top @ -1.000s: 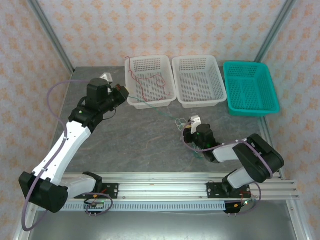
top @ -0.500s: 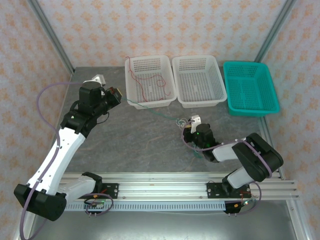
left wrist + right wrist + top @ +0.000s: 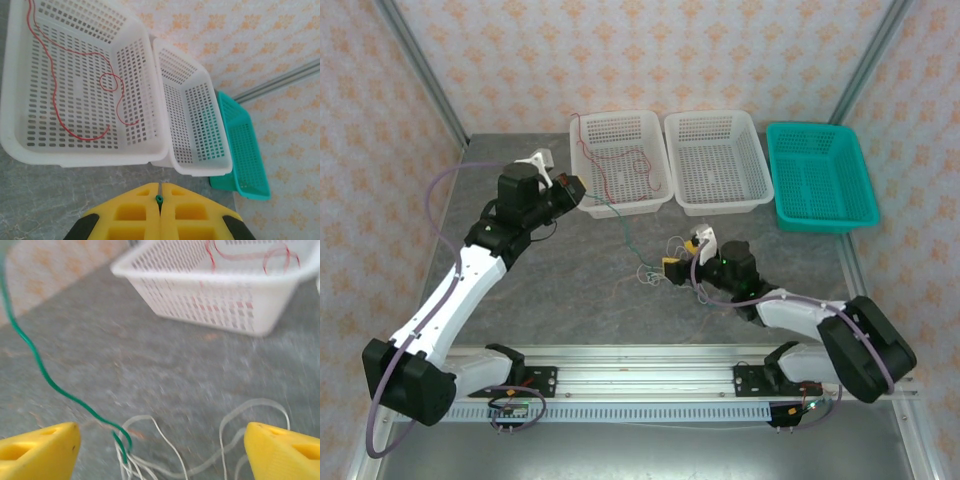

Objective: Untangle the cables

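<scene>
The green cable [image 3: 618,222] runs down into whitish loops. My right gripper needs to move toward my left gripper and go down before it closes on those loops.
The red cable [image 3: 80,90] lies coiled inside the left white basket [image 3: 582,205]. My left gripper [image 3: 572,187] hovers just left of that basket's near corner, shut on the end of the green cable [image 3: 159,199]. The green cable [image 3: 618,222] runs from it down to a whitish-grey tangle [image 3: 648,274] on the table. My right gripper [image 3: 682,252] stands open just right of that tangle. In the right wrist view its yellow fingers [image 3: 35,450] stand wide apart, with the green cable [image 3: 45,375] and whitish loops [image 3: 150,460] lying between them, touching neither.
The middle white basket [image 3: 715,200] and the teal basket [image 3: 820,215] stand in a row to the right at the back. The grey table [image 3: 570,290] stretches open in front of the baskets. Metal rails [image 3: 640,380] run along the near edge.
My right gripper has opened and shifted left, letting go of the tangle, which now lies farther left. My left gripper stayed near the basket corner, still holding the green cable.
</scene>
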